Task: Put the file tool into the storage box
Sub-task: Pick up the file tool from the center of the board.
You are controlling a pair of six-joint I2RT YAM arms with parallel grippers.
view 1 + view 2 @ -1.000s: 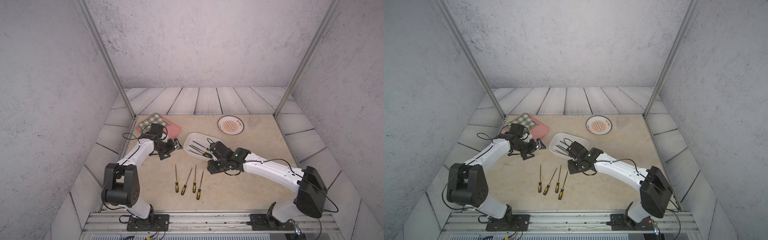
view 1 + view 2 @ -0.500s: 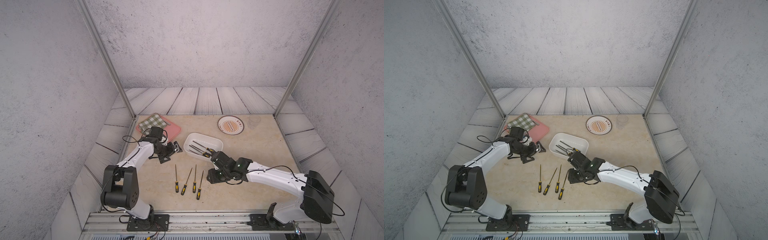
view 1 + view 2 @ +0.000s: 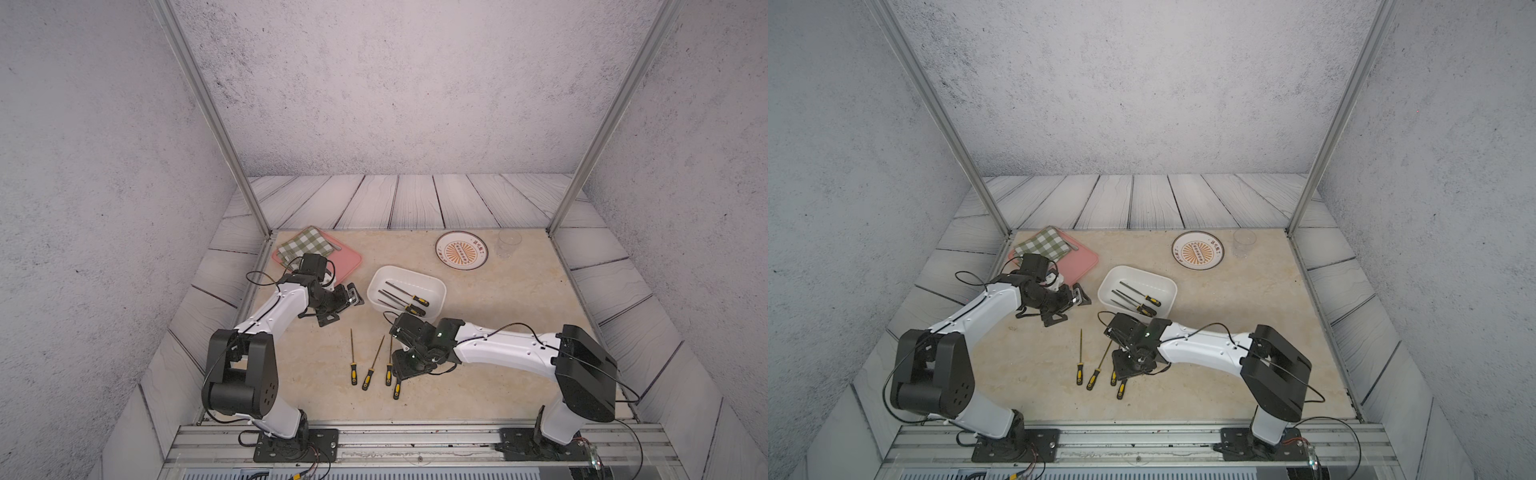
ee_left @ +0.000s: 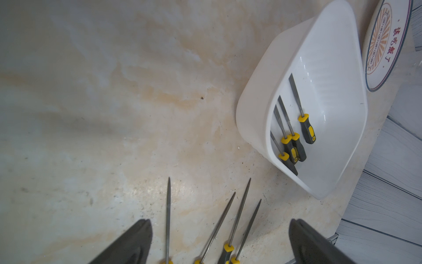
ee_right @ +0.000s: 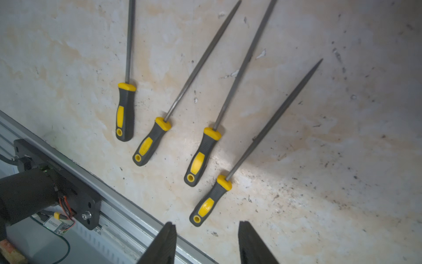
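The nearest file's black-and-yellow handle (image 3: 397, 389) (image 5: 210, 201) is below the robot's right gripper and toward the bar, so the right gripper will next go down and back, its fingers turning to sit on both sides of that handle.
Several file tools with black-and-yellow handles lie side by side on the beige table; the rightmost file (image 5: 210, 201) (image 3: 397, 390) lies nearest my right gripper (image 5: 206, 230) (image 3: 402, 371). That gripper hangs open just above the file's handle end, with nothing between its fingers. The white storage box (image 3: 440, 286) (image 3: 1170, 286) (image 4: 253, 102) stands behind the row and holds several more files (image 4: 307, 128). My left gripper (image 3: 353, 293) (image 4: 219, 225) is open and empty, left of the box.
A pink tray (image 3: 347, 262) with a checked cloth (image 3: 307, 245) lies at the back left. A round orange-patterned plate (image 3: 462, 250) and a clear glass (image 3: 508, 243) stand at the back right. The metal rail (image 5: 127, 217) runs along the table's front edge.
My right gripper has moved from the box's near edge toward the front, down over the row of files. The left arm has barely shifted.
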